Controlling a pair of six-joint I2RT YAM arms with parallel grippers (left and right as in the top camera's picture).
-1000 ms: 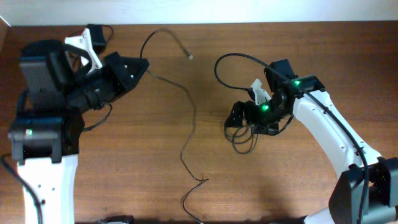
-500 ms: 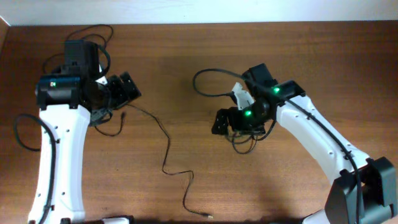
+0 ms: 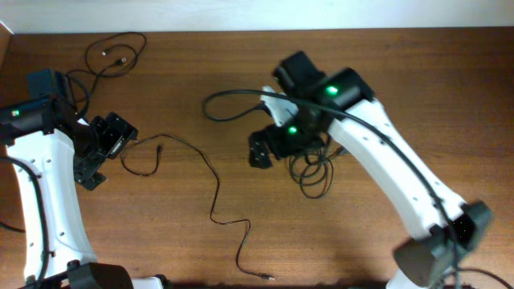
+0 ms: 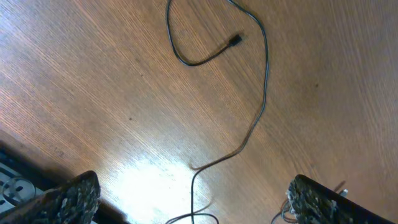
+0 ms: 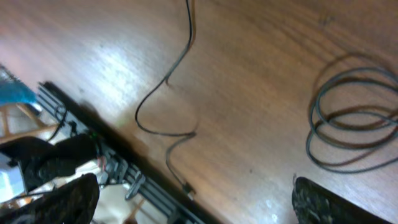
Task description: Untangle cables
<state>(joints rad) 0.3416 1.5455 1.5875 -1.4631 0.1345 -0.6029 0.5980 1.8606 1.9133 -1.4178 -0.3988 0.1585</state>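
The long cable's middle part (image 3: 216, 178) (image 5: 175, 68) lies uncrossed. My right gripper next moves away from the coiled cable toward the long cable's loop, then down onto that part.
One long thin black cable (image 3: 215, 189) snakes across the table from a loop beside my left gripper (image 3: 111, 154) down to the front edge. In the left wrist view this cable (image 4: 265, 87) runs away between my wide-open fingers, its small plug (image 4: 235, 40) lying free, and nothing is gripped. A coiled cable (image 3: 315, 172) lies under the right arm. My right gripper (image 3: 263, 148) hovers open left of that coil (image 5: 354, 118), holding nothing. Another loose cable (image 3: 112, 50) lies at the back left.
The right wrist view shows the long cable's other plug (image 5: 186, 186) near the table's front edge (image 5: 118, 149), with framing and clutter beyond it. The right arm's own thick cable (image 3: 233, 96) arcs above the table's middle.
My left gripper has opened and let go of the long cable after dragging it left; the arm has drawn back to the left. The right arm has swung left, off the coil.
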